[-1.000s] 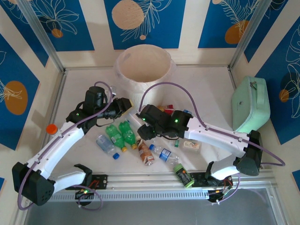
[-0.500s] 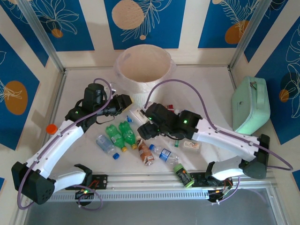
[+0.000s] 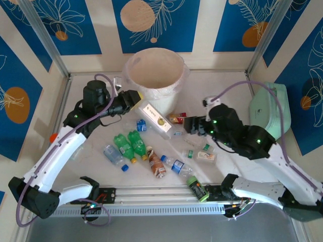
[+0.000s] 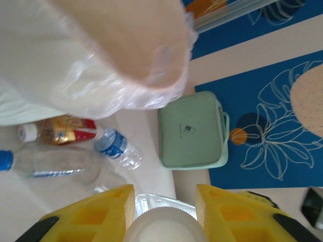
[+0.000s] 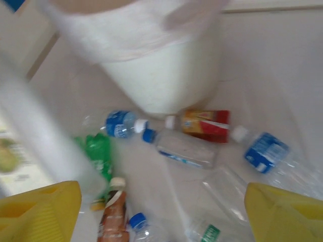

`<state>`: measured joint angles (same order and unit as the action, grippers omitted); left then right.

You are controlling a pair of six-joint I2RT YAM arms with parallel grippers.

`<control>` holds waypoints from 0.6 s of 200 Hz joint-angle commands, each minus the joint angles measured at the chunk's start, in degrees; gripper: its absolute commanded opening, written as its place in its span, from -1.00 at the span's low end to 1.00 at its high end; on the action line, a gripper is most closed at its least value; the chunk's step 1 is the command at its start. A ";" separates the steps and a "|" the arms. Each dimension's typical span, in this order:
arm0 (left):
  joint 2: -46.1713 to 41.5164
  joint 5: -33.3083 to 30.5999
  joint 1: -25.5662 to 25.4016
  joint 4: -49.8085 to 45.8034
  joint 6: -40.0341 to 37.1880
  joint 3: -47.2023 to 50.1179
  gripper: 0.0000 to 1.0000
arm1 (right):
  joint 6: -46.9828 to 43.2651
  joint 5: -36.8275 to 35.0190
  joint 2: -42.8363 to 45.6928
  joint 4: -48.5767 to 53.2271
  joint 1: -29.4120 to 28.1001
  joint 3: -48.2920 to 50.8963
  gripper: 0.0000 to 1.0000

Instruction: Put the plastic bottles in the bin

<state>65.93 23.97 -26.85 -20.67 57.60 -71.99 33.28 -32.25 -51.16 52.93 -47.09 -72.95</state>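
Observation:
My left gripper rises and moves outward next until the white bottle is over the bin's opening (image 3: 156, 68) (image 4: 139, 40). It then lets the bottle go, since that opening lies outward of the gripper.
My left gripper (image 3: 136, 97) (image 4: 165, 204) is shut on the capped end of a clear plastic bottle (image 3: 154, 117) with a yellow-green fruit on its white label, held in the air just in front of the bin (image 3: 154, 75). Its white cap (image 4: 162, 229) sits between the yellow fingers (image 4: 88, 222). My right gripper (image 3: 188, 125) (image 5: 161, 212) stands open and empty above the scattered bottles. On the table lie two green bottles (image 3: 130, 144), a brown one (image 3: 157, 165), clear blue-labelled ones (image 3: 115, 156) (image 3: 176, 165) and a red-and-yellow one (image 3: 176, 118) (image 5: 204, 124).
A mint-green case (image 3: 271, 112) (image 4: 192, 130) stands at the right wall. A dark bottle with a green cap (image 3: 198, 188) lies by the front rail. An orange-capped bottle (image 3: 54, 137) sits at the left wall. The bin's bag liner (image 4: 126, 85) hangs over its rim.
The right gripper has let go of the white-labelled bottle and drawn back to the right. The left gripper now carries that bottle, lifted towards the bin.

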 commanded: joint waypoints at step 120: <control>37.16 -14.97 9.79 1.61 0.12 -49.44 -0.86 | 9.74 17.06 1.64 3.90 18.75 6.76 0.69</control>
<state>98.80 12.36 -17.78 -18.26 59.90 -117.45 42.04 -18.06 -48.95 57.69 -29.82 -66.94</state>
